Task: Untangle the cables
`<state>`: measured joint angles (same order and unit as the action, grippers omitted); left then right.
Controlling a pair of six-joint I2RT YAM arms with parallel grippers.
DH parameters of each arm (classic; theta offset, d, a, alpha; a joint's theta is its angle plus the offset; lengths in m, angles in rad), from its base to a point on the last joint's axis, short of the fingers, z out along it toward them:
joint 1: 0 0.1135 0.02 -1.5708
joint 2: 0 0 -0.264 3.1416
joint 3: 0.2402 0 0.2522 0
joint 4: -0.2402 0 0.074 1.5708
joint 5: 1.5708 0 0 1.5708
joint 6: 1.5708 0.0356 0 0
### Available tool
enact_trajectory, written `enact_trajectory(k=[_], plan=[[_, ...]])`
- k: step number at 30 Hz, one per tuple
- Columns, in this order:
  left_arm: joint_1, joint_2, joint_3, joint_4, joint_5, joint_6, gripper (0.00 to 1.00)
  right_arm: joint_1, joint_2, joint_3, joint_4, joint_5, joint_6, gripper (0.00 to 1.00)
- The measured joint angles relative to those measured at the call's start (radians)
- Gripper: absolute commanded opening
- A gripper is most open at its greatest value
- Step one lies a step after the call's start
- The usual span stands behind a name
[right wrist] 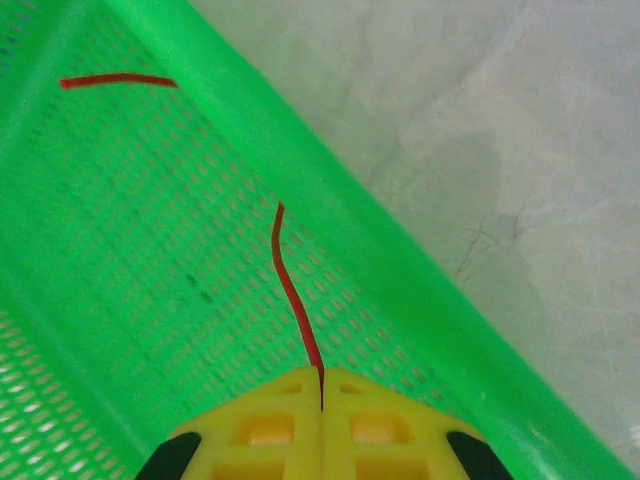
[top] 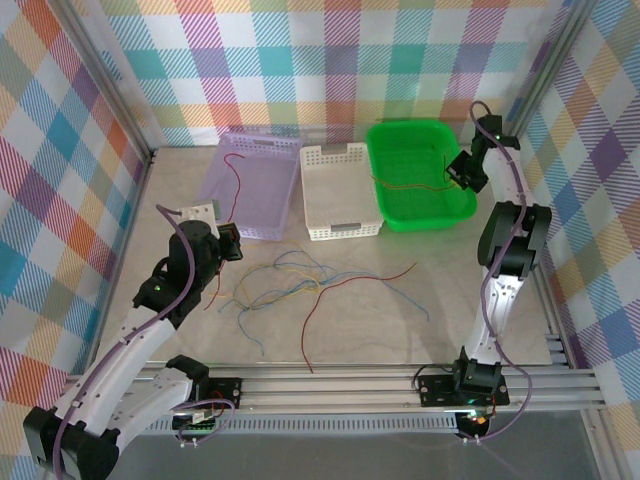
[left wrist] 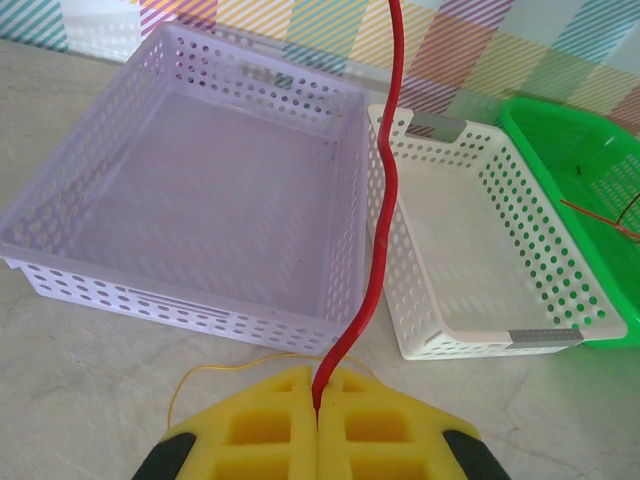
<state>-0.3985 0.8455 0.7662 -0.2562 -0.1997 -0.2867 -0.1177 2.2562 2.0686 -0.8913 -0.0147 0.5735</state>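
Note:
My right gripper must move a little lower at the green basket's right side before it releases the red wire; the wire already hangs inside.
A loose tangle of thin cables [top: 285,283] in blue, yellow-green, orange and red lies on the table between the arms. My left gripper [top: 228,242] [left wrist: 318,402] is shut on a red wire [left wrist: 378,240] that rises from the yellow pads and runs over the purple basket [top: 262,195]. My right gripper [top: 460,170] [right wrist: 321,392] hangs over the green basket [top: 420,222] [right wrist: 150,260], shut on the end of a thin red wire [right wrist: 291,290]; the rest of that wire [top: 410,185] lies inside the basket.
A white basket [top: 340,190] [left wrist: 450,230] stands between the purple basket [left wrist: 200,180] and the green one [left wrist: 560,150]. A yellow strand [left wrist: 215,368] curls on the table under my left pads. Checked walls enclose the table on three sides.

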Motion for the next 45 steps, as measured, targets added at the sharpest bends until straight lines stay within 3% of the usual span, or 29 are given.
enact_trajectory(k=[11, 17, 23, 33, 39, 45], plan=[[0.0, 0.029, 0.0, 0.0, 0.009, 0.0, 0.0, 0.001, 0.058, 0.007, -0.044, 0.014, -0.001, 0.0], [0.0, 0.033, 0.001, 0.0, 0.018, 0.001, 0.0, 0.008, 0.058, 0.034, -0.037, -0.008, -0.007, 0.37], [-0.005, 0.037, 0.002, -0.001, 0.025, 0.001, 0.0, 0.017, 0.03, 0.002, -0.003, -0.036, -0.011, 0.46], [-0.007, 0.051, 0.005, -0.004, 0.041, 0.013, 0.0, 0.085, -0.179, -0.102, 0.098, -0.078, -0.008, 0.54], [-0.021, 0.067, 0.021, -0.008, 0.061, 0.027, 0.0, 0.138, -0.382, -0.254, 0.169, -0.08, -0.011, 0.72], [-0.054, 0.07, 0.041, -0.031, 0.071, 0.049, 0.0, 0.164, -0.682, -0.502, 0.261, -0.069, -0.019, 1.0]])
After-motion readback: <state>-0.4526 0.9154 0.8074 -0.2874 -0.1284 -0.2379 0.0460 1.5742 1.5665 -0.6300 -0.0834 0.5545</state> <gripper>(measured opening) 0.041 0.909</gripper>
